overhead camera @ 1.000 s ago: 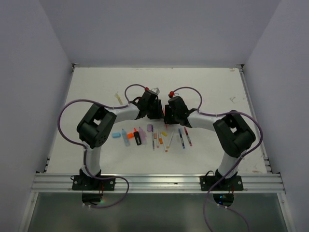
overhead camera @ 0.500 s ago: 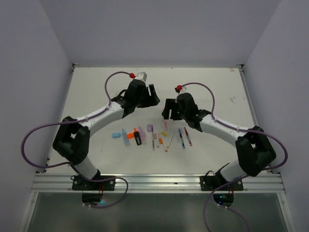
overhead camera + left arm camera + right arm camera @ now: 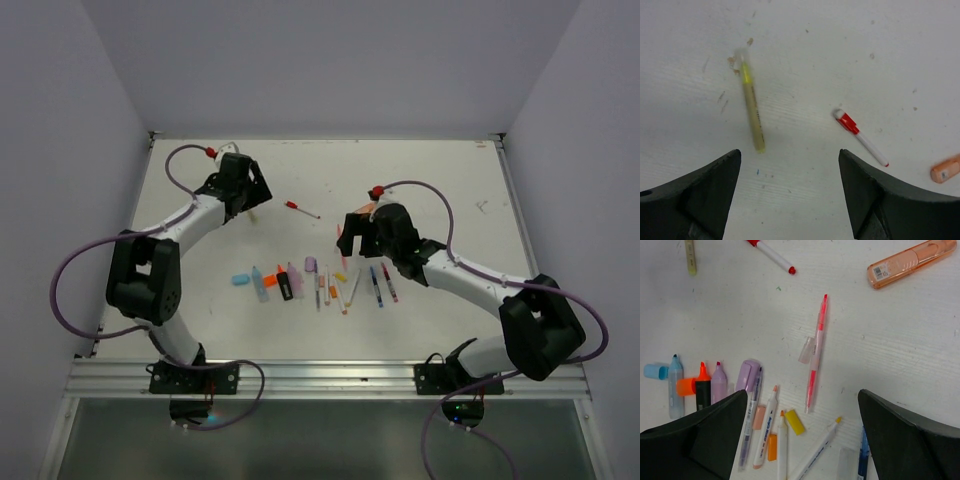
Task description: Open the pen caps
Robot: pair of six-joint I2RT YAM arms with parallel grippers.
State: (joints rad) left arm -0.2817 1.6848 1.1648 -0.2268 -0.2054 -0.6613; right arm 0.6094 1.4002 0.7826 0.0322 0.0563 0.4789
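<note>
The far end of the yellow pen still has a clear cap on it, so my left gripper should next move down, to the left in the wrist view, onto the yellow pen's body (image 3: 252, 214) (image 3: 753, 116).
Neither gripper holds anything. My left gripper (image 3: 789, 155) (image 3: 250, 192) hangs open over bare table at the back left. Just beyond it lie a yellow pen (image 3: 751, 107) and a white pen with a red end (image 3: 860, 136) (image 3: 300, 209). My right gripper (image 3: 801, 395) (image 3: 347, 238) stands open above a row of pens and highlighters (image 3: 320, 283). Between its fingers lie a pink pen (image 3: 815, 355) beside a clear cap (image 3: 806, 350), and a loose yellow cap (image 3: 794, 421). Light blue (image 3: 654, 371), orange (image 3: 685, 386), purple (image 3: 747, 375) and peach (image 3: 759, 416) pen caps lie off beside uncapped highlighters.
An orange highlighter (image 3: 912, 260) (image 3: 945, 170) with its clear cap on lies behind the right gripper. Blue and red pens (image 3: 380, 285) end the row on the right. Grey walls close in the white table (image 3: 440, 170) on three sides.
Both grippers were together at the table's middle and have opened and parted. The left arm swung to the back left, the right stayed over the row. The red-ended pen now lies uncovered.
</note>
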